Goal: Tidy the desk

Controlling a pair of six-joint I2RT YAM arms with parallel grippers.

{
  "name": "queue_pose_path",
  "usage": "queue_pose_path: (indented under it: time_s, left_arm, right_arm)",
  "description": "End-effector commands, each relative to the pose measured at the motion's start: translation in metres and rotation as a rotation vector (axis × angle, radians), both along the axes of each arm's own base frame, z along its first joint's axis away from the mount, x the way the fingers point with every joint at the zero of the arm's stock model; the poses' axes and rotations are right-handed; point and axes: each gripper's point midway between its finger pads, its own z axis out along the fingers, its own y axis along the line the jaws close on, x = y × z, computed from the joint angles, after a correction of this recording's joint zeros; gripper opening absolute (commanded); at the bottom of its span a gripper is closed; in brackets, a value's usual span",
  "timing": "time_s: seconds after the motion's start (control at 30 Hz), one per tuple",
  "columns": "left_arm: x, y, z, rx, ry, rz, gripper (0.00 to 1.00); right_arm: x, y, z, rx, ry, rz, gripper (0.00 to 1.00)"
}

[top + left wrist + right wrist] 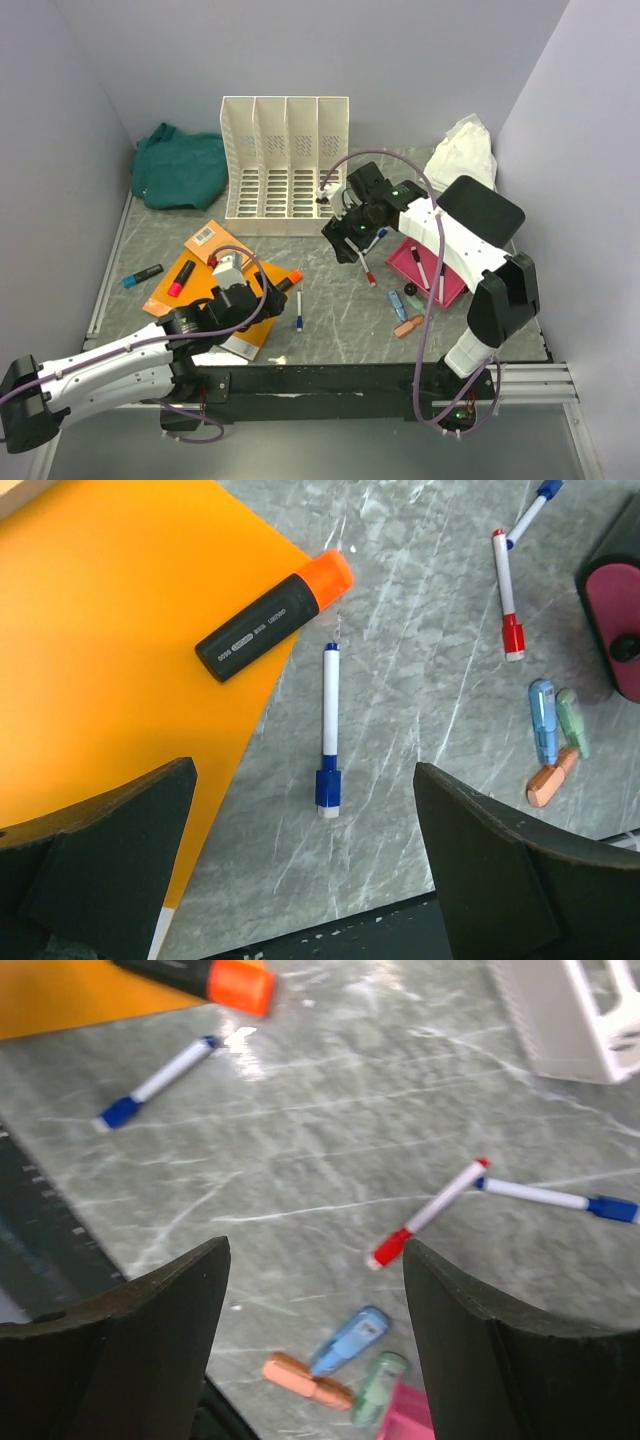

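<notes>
I need to lower my right gripper onto the red-capped pen next and close it across its white body [426, 1214] beside its cap [366, 267], because the pen lies loose outside the pink tray.
The desk [335, 335] is dark grey-green stone-look with white veins. My left gripper [268, 300] is open and empty; in the left wrist view [305, 880] it hovers over bare desk, just below a blue-capped white pen [329, 725] and beside an orange folder [100, 660] that carries a black and orange highlighter [275, 627]. My right gripper [345, 240] is open and empty above the desk's middle; in the right wrist view [315, 1340] a red-capped pen [430, 1212] lies near its right finger, with three small highlighters [350, 1338] below.
A white file organizer [285, 165] stands at the back, a green cloth [180, 165] at back left and a white cloth [462, 150] at back right. A pink tray [432, 270] holds pens at the right. Red [181, 278] and blue [143, 275] highlighters lie at the left.
</notes>
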Motion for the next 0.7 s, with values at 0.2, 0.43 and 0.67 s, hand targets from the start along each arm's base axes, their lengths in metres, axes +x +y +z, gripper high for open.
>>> queue_pose_path:
  time_s: [0.2, 0.43, 0.67]
  left_arm:
    - [0.001, -0.021, -0.007, -0.079, 0.009, -0.036, 0.96]
    - [0.0, -0.023, -0.014, -0.085, 0.016, -0.044, 0.96]
    - [-0.002, -0.022, -0.02, -0.075, 0.028, -0.048, 0.96]
  right_arm:
    - [0.04, -0.026, -0.045, -0.234, -0.134, -0.145, 0.7]
    - [0.034, -0.034, -0.083, -0.303, -0.077, -0.186, 0.67]
    - [0.023, -0.038, -0.117, -0.341, -0.021, -0.188, 0.65]
